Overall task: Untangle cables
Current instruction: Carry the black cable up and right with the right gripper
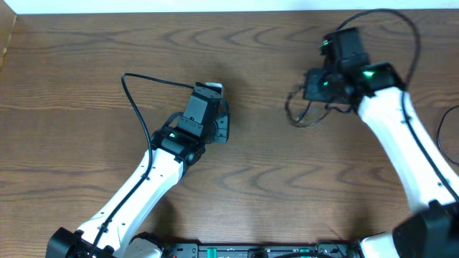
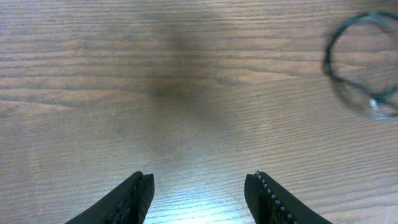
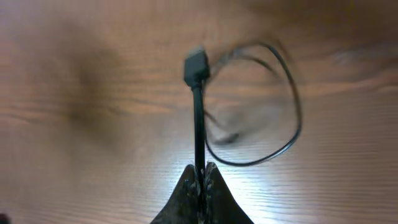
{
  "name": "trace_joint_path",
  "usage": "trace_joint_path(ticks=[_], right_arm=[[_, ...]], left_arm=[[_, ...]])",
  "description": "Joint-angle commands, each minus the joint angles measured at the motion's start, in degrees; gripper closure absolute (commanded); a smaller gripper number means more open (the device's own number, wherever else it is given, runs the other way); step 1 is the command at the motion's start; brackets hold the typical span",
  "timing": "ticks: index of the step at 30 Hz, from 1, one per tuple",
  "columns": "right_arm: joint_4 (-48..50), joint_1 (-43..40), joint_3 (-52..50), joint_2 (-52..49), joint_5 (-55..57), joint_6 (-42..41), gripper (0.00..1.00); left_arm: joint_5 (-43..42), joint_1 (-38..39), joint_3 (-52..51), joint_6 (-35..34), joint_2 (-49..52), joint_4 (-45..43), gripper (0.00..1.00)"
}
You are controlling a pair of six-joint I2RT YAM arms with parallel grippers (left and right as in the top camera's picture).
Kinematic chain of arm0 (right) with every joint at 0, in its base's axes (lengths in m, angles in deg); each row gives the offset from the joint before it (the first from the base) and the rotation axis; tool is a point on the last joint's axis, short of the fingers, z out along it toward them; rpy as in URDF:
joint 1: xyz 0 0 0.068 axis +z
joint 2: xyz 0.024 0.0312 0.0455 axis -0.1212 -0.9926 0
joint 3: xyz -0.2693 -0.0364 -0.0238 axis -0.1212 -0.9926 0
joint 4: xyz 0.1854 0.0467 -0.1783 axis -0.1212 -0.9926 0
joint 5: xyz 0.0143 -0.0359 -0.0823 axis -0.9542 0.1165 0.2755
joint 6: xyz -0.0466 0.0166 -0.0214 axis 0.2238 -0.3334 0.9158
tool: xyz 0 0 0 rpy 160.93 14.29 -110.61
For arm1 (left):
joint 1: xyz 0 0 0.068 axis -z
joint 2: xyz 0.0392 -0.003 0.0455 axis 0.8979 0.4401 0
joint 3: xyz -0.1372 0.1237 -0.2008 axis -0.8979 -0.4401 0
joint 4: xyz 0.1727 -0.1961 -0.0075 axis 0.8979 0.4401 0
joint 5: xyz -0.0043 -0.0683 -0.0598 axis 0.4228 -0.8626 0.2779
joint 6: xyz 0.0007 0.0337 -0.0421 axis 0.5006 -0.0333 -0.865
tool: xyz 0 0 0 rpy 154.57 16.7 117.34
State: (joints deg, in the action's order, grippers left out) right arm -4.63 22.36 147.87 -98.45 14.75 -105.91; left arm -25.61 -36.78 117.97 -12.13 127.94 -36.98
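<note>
I need to raise my right gripper toward the right in the overhead view next, then return and release the cable over the wood beneath, because the black cable (image 3: 198, 118) still hangs looped.
My right gripper (image 3: 202, 169) is shut on the black cable (image 3: 198, 118) just behind its plug (image 3: 196, 63). The plug sticks out ahead of the jaws, above the wood. The rest of the black cable hangs in a loop (image 3: 295, 118) to the right, down to the table. In the overhead view this gripper (image 1: 310, 86) is at the upper right, with the loop (image 1: 301, 118) below it. My left gripper (image 2: 199, 193) is open and empty over bare wood, at centre left in the overhead view (image 1: 212, 93). A blurred coil (image 2: 364, 62) shows far right, with a pale bit in it. I cannot make out the white cable.
The wooden table (image 1: 251, 179) fills the view. A thin black robot cable (image 1: 136, 104) arcs left of the left arm. Another robot cable (image 1: 401, 21) loops over the right arm. The table's left edge (image 1: 6, 43) is at the far left.
</note>
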Motion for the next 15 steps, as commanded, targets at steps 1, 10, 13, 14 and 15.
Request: trace_joint_path(ticks=[1, 10, 13, 14, 15], right_arm=[[-0.7, -1.4, 0.9, 3.4, 2.1, 1.9, 0.99], [-2.4, -4.1, 3.9, 9.4, 7.4, 4.0, 0.99], [-4.3, -5.3, 7.0, 10.2, 9.1, 4.2, 0.99], [-5.1, -5.8, 8.4, 10.4, 9.9, 4.6, 0.99], [-6.5, -6.6, 11.3, 10.7, 10.9, 5.5, 0.99]], left_arm=[[-1.2, 0.0, 0.1, 0.5, -0.7, 0.6, 0.47], [-4.0, 0.3, -0.3, 0.5, -0.6, 0.9, 0.47], [-4.2, 1.0, -0.3, 0.5, -0.6, 0.9, 0.47], [-4.2, 1.4, -0.3, 0.5, -0.6, 0.9, 0.47], [-4.2, 2.2, -0.3, 0.5, -0.6, 0.8, 0.47]])
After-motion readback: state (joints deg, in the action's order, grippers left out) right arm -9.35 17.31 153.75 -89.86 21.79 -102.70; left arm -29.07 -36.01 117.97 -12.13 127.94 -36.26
